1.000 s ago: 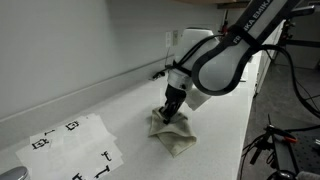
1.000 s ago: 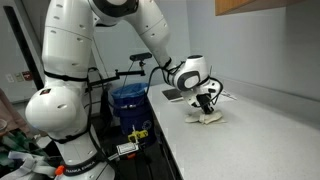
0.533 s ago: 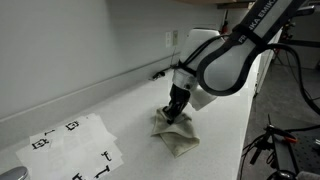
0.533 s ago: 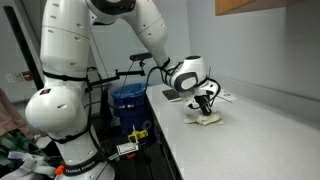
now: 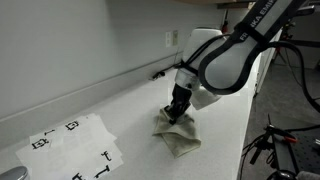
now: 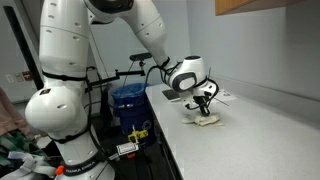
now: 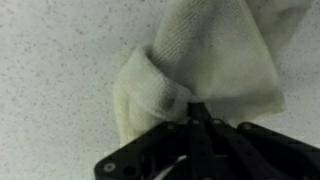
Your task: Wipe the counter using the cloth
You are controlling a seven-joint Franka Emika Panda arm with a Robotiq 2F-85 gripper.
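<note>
The cream cloth (image 5: pixel 172 123) (image 7: pixel 174 92) already lies on the counter, so the robot's gripper next moves well up from the counter, leaving the cloth there, and should open its fingers only once it is clear of the cloth.
A crumpled cream cloth (image 5: pixel 177 133) lies on the speckled white counter (image 5: pixel 130 110); it also shows in the other exterior view (image 6: pixel 208 119) and fills the upper part of the wrist view (image 7: pixel 210 60). My gripper (image 5: pixel 173 113) points straight down and is shut, with its fingertips on top of the cloth, pressing it onto the counter. In the wrist view the black fingers (image 7: pixel 192 112) are closed against the cloth, without holding it. In an exterior view the gripper (image 6: pixel 205 107) stands over the cloth near the counter's front edge.
A white sheet with black marker squares (image 5: pixel 75 145) lies on the counter beside the cloth. The wall and backsplash (image 5: pixel 90 85) run behind. A blue bin (image 6: pixel 130 100) and cables sit past the counter's end. Papers (image 6: pixel 172 95) lie behind the arm.
The gripper has dragged the cloth a little along the counter, away from the marker sheet. The gripper is still shut and pressing on the cloth.
</note>
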